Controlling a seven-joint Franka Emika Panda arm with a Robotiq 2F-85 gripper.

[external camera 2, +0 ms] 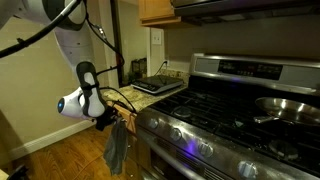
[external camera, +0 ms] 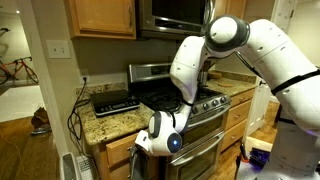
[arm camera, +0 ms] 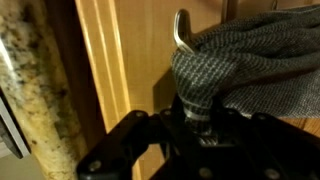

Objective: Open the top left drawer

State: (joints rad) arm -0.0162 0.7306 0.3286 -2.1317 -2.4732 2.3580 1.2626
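Note:
My gripper draws the towel-covered handle [external camera 2: 117, 123] [arm camera: 191, 78] back toward my base, away from the counter, next and then releases it. The drawer's front still sits close under the counter.
The top left drawer's honey-oak front [arm camera: 140, 60] fills the wrist view, and it sits left of the oven under the counter [external camera: 120, 150]. Its curved metal handle [arm camera: 180, 30] carries a grey knit towel [arm camera: 250, 60], which hangs down in an exterior view [external camera 2: 117, 148]. My gripper [arm camera: 200, 118] has its black fingers closed around the towel-covered handle, and it shows in both exterior views [external camera: 150, 140] [external camera 2: 105, 118]. The drawer is still closed.
A stainless steel stove [external camera: 200, 100] [external camera 2: 230, 125] stands right beside the drawer, with a pan [external camera 2: 285, 108] on it. The granite counter [external camera: 110, 122] [arm camera: 30, 90] above holds a black flat appliance [external camera: 113, 101] [external camera 2: 158, 85]. Cables [external camera: 75, 115] hang at the counter's end.

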